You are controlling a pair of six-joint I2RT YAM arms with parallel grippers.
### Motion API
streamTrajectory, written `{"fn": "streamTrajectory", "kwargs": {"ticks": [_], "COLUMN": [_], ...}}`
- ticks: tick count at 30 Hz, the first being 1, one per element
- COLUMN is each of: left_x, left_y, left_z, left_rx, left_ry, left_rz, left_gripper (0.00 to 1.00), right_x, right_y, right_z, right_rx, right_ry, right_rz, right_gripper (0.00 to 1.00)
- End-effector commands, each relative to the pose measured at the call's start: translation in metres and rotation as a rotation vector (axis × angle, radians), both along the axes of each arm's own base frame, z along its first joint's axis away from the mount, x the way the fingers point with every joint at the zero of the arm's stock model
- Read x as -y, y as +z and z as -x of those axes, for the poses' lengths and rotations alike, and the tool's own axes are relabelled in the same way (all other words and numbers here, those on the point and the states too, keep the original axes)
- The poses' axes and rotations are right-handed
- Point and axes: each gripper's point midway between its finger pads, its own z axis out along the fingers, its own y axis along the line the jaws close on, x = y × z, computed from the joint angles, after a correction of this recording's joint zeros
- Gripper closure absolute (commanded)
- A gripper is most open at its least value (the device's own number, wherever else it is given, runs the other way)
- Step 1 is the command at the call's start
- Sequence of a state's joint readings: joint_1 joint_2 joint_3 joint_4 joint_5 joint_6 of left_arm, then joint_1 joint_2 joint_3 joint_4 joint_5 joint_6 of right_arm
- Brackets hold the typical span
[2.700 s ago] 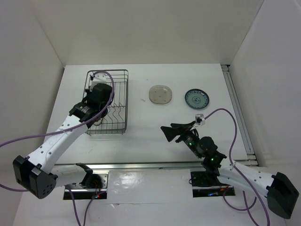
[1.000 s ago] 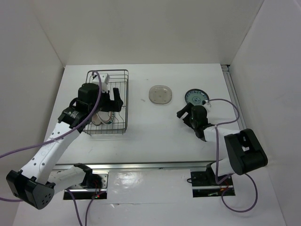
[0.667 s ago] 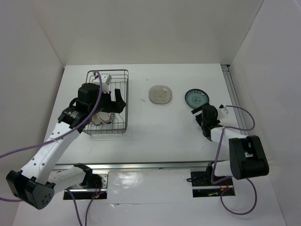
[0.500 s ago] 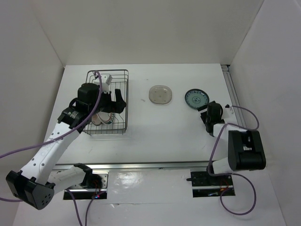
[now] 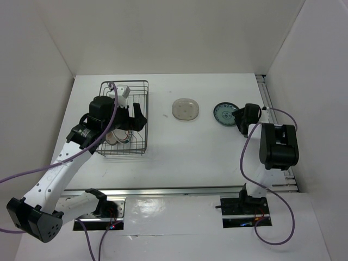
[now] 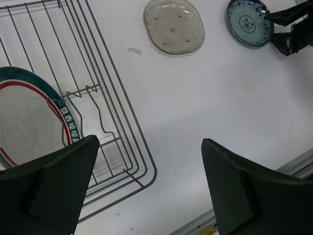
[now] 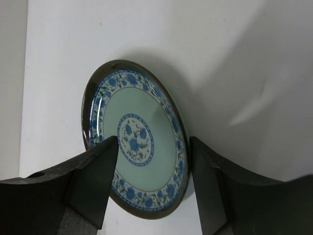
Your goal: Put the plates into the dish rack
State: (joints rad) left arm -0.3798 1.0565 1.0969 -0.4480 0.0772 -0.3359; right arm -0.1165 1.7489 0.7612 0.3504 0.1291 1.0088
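Observation:
The free rim of the teal plate (image 5: 224, 113) is next for my left gripper, which should shift past the rack's edge toward my right gripper and then onto it.
The dark wire dish rack (image 5: 147, 103) stands at the left and holds a white plate with a red-and-dark rim ring (image 5: 117, 137) (image 6: 24, 117). Above the rack's right side my left gripper (image 5: 132, 120) (image 6: 149, 188) hangs open and empty. A translucent grey plate (image 5: 185, 109) (image 6: 173, 25) lies on the table at mid-back. To its right lies the small teal patterned plate (image 5: 224, 113) (image 7: 137, 139). My right gripper (image 5: 239, 115) (image 7: 154, 183) is at its right rim, open, with one finger on each side of the near edge.
A metal rail (image 5: 274, 130) runs along the table's right edge, just beyond the right gripper. White walls enclose the back and both sides. A small scrap (image 6: 133, 50) lies on the table between the rack and the grey plate.
My right arm has swung from mid-table out to the right side of the teal plate and brought its jaws around the rim. The left gripper has risen slightly over the rack.

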Motion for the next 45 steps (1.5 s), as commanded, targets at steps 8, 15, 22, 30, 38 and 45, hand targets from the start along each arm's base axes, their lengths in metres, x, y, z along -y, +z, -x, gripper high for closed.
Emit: {"fn": "streamTrajectory", "kwargs": {"ticks": [8,15,22,30,38,45], "left_x": [-0.001,0.003,0.033,0.056,0.055,0.052], "left_y": [0.012,0.006,0.009,0.014,0.001,-0.003], "left_z": [-0.004,-0.005,-0.004,-0.02,-0.027,-0.031], "left_rx": [0.057,0.037,0.024,0.009,-0.021,-0.032], "left_ry": [-0.005,-0.024,-0.181,-0.23,-0.206,-0.184], "left_rz": [0.003,0.005,0.072,0.149,0.14,0.141], "left_gripper": [0.0,0.0,0.0,0.0,0.0,0.06], "right_x": [-0.004,-0.004,-0.027,-0.178,-0.275,-0.311], "right_y": [-0.074,-0.084,0.005,0.167,0.212,0.243], "right_z": [0.04,0.042,0.025,0.043,0.108,0.145], "right_rx": [-0.315,-0.33,0.138,0.796,0.993,1.124], "right_ry": [0.066,0.063,0.109,0.827,1.157,1.298], "right_rz": [-0.043,-0.094,-0.128,-0.017,0.015,-0.023], "right_gripper": [0.66,1.0,1.0,1.0,1.0,1.0]}}
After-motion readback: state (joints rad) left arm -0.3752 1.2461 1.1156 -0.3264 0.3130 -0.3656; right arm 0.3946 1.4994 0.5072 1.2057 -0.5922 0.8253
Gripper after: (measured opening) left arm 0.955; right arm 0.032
